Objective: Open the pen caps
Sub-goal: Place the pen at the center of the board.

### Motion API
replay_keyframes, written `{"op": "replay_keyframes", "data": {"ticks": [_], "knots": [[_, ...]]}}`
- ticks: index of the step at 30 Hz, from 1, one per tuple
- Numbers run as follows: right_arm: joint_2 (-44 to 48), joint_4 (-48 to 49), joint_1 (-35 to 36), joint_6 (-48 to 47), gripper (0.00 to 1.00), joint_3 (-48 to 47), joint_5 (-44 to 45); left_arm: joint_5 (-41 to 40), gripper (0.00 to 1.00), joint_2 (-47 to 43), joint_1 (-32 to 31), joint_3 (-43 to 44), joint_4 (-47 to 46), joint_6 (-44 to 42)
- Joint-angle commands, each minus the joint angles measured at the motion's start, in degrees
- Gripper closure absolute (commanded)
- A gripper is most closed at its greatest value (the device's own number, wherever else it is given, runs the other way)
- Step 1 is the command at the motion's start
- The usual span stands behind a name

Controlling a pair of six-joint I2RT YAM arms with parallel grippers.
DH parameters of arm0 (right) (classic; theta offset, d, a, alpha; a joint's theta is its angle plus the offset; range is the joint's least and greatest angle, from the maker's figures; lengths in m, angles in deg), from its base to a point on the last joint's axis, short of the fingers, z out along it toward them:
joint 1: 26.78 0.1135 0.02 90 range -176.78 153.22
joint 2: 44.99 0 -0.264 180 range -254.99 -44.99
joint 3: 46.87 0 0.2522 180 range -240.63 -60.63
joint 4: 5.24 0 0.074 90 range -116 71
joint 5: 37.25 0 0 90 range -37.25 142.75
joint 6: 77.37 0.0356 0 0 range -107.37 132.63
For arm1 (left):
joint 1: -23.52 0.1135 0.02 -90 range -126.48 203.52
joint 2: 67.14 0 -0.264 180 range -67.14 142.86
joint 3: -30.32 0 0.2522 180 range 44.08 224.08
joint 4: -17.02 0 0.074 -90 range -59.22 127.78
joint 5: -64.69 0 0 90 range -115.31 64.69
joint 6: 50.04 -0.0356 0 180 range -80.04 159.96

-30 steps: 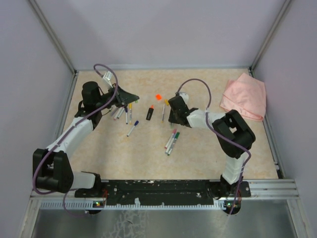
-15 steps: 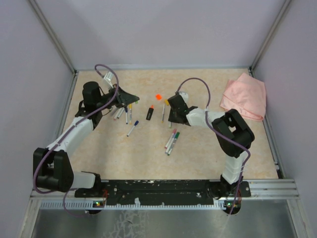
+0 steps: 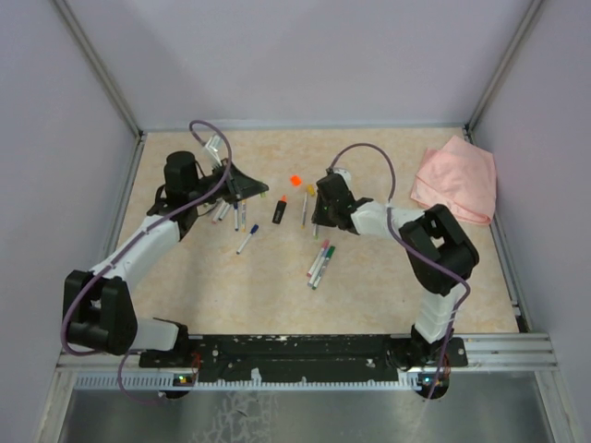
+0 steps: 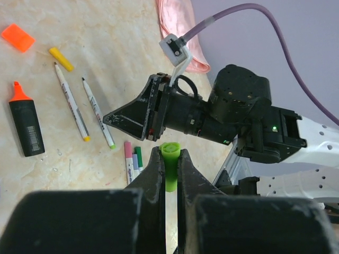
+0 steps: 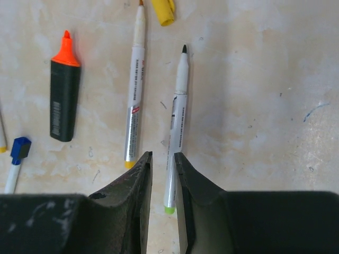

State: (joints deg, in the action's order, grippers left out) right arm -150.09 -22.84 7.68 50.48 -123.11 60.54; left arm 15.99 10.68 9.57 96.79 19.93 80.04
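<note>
My left gripper will next take the green cap to the right in the top view, down beyond the green-ended pen's tip, as the yellow cap lies by its pen.
My left gripper [image 4: 169,159] is shut on a bright green pen cap [image 4: 170,168], held above the table with its open end facing away from the camera. In the top view the left gripper [image 3: 254,187] hovers over a cluster of pens [image 3: 229,210]. My right gripper [image 5: 161,159] is open by a narrow gap, low over the uncapped green-ended pen [image 5: 177,132], which lies flat on the table. Beside that pen lies an uncapped yellow-ended pen [image 5: 135,100], with a loose yellow cap [image 5: 163,10] near its tip. A loose orange cap [image 3: 295,179] lies further back.
An uncapped black highlighter with an orange tip [image 3: 280,210] lies between the arms. Three capped pens [image 3: 320,263] lie nearer the front, and a blue-capped pen [image 3: 247,238] lies to the left. A pink cloth [image 3: 455,180] sits at the back right. Walls enclose the table.
The right gripper's jaws have parted and the green-ended pen now lies free on the table. The left arm has shifted slightly right and back with the green cap.
</note>
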Motion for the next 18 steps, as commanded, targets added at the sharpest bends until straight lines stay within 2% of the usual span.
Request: {"op": "replay_keyframes", "data": {"ticks": [1,9,15,18], "knots": [[6.8,4.4,-0.4,-2.4,0.77,0.9,-1.7,-2.9,1.0,1.1,-2.2,2.8,1.7,-2.6],[18.2,5.3,-1.2,-5.3,0.77,5.8,-4.3,-13.0,1.0,5.6,-8.5,7.4,9.6,-9.4],[30.9,6.9,-3.0,-6.7,0.76,14.5,-8.8,-19.6,1.0,13.5,-13.6,13.8,15.0,-12.5],[36.7,6.3,-4.9,-5.2,0.76,19.4,-9.8,-23.2,1.0,19.4,-15.6,19.5,21.4,-13.1]]}}
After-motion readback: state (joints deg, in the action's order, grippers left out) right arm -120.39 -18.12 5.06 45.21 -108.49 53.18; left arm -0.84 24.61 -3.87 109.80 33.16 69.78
